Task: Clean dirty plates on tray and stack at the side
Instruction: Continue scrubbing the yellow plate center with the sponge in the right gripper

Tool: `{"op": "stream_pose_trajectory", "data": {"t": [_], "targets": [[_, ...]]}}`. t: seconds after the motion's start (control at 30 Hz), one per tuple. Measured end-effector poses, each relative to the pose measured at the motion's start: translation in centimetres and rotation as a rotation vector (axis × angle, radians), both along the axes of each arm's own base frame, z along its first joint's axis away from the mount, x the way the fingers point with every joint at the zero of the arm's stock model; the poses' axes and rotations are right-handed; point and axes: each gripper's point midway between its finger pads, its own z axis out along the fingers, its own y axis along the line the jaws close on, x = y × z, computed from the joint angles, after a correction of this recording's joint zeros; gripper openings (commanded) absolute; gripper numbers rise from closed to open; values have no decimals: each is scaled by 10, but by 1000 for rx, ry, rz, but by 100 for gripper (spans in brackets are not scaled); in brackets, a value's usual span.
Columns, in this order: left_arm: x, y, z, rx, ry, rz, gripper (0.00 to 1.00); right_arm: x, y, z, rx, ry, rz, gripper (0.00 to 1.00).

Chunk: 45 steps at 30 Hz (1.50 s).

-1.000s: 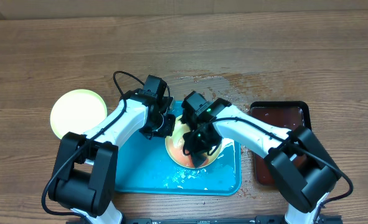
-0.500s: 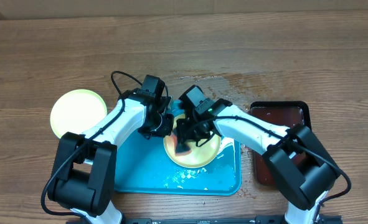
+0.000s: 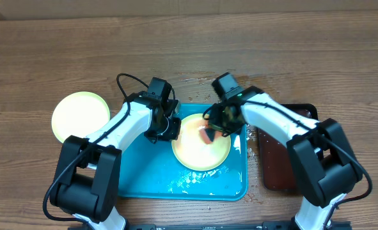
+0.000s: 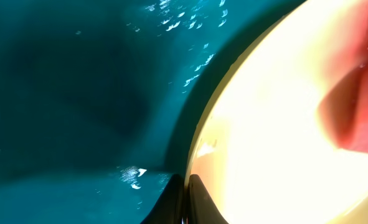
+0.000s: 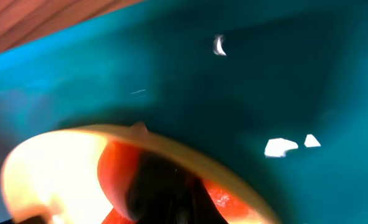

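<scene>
I should wipe further with my right gripper, lift off the plate and carry the sponge (image 3: pixel 206 136) over the dark brown-red tray (image 3: pixel 275 161) to let go of it, because the bottom of the brown-red tray is clear.
A pale yellow plate (image 3: pixel 198 153) lies on the turquoise tray (image 3: pixel 144 179). My left gripper (image 3: pixel 171 128) is shut on the plate's left rim. In the left wrist view the dark fingertips (image 4: pixel 199 196) pinch the rim of the plate (image 4: pixel 271 112) over the tray (image 4: pixel 78 93). My right gripper (image 3: pixel 213 131) is shut on a red sponge (image 3: pixel 206 136) pressed on the plate's upper right part. The right wrist view shows the gripper (image 5: pixel 171 186), the sponge (image 5: pixel 112 171), the plate's rim (image 5: pixel 184 148) and the tray (image 5: pixel 233 81). A second pale yellow plate (image 3: pixel 80 116) rests on the table left of the tray.
A dark brown-red tray (image 3: pixel 279 172) with a black rim sits right of the turquoise tray, partly under my right arm. Water drops glint on the turquoise tray's floor (image 3: pixel 189 182) and on the wooden table (image 3: pixel 240 82) behind it.
My right gripper has swept the red sponge from the plate's lower left to its upper right. The plate's face shows paler now. The left gripper has kept its hold.
</scene>
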Motion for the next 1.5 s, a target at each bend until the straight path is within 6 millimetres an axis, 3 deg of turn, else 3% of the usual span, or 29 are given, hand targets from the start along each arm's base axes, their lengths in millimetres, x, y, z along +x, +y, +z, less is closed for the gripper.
{"op": "stream_pose_trajectory", "data": {"t": [0.13,0.4,0.57,0.83,1.07,1.27,1.4,1.5], "targets": [[-1,-5,1,-19,3,-7,4,-5,-15,0,-24,33,32,4],[-3,-4,1,-18,12,-3,4,-24,-13,1,-24,45,277,4],[-2,0,0,2,8,2,4,-47,10,3,13,46,478,4],[-2,0,0,3,8,2,4,-94,75,13,213,39,737,4],[-2,2,0,4,13,8,4,-96,94,19,329,18,750,4],[-3,3,0,5,16,8,4,-86,79,9,216,15,699,4],[-3,2,0,4,16,8,5,-73,49,8,66,43,623,4],[-3,3,0,5,16,9,4,-50,28,18,-39,23,566,4]]}}
